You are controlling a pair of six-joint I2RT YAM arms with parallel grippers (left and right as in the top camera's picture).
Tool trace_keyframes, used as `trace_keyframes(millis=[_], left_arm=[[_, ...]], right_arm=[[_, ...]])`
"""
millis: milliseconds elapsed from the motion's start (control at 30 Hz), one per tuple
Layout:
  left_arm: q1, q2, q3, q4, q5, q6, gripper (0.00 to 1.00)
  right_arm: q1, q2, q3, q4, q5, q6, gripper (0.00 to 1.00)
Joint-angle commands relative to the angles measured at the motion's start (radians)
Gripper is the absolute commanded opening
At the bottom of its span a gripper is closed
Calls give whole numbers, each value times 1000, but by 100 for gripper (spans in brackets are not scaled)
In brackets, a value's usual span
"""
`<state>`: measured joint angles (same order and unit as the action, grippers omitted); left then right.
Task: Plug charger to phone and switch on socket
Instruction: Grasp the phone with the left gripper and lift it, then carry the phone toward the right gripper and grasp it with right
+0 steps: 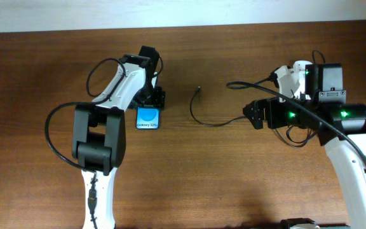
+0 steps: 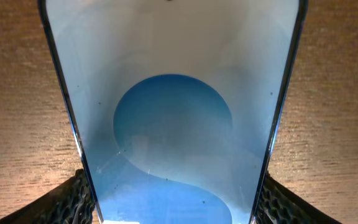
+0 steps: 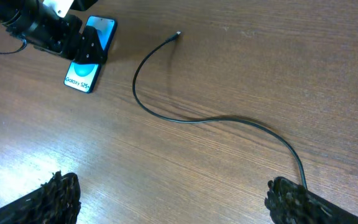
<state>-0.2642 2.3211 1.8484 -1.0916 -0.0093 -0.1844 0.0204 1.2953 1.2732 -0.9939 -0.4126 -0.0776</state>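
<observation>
My right gripper reaches left in the overhead view, across the cable onto the phone's near end [image 1: 147, 124] [image 3: 80, 81] next, because that end is free.
The phone [image 1: 149, 119] lies flat on the table, its blue screen up and reading "Galaxy S25+". My left gripper [image 1: 151, 104] is shut on its far end. In the left wrist view the phone [image 2: 173, 93] fills the frame, with both fingers of the left gripper [image 2: 173, 202] pressed on its side edges. The charger [image 1: 196, 114] is a thin black cable curving across the table, its tip [image 1: 199, 90] lying free to the right of the phone. My right gripper [image 1: 254, 115] is open and empty by the cable's near part [image 3: 185, 120]. The socket is largely hidden; a white piece [image 1: 289, 75] shows under the right arm.
The brown wooden table [image 1: 221, 178] runs to a pale back edge [image 1: 234, 24]. In the right wrist view the phone [image 3: 82, 78] and left gripper are at upper left, and the cable passes the right finger [image 3: 294, 199]. Robot cables loop by both arms.
</observation>
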Motion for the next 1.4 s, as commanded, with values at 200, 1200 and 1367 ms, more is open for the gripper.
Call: trace_keyframes(millis=[200,1200,1367], left_arm=[[5,26,113,-63,-13,-13,24],[4,26,333,-260,629,-946,0],[4,26,333,-174,721,-1035,0]], right_arm=[[6,3,17,3,5,7,98],[112,189,16,327,-71,638,99],[270,189,16,380,116,811,100]])
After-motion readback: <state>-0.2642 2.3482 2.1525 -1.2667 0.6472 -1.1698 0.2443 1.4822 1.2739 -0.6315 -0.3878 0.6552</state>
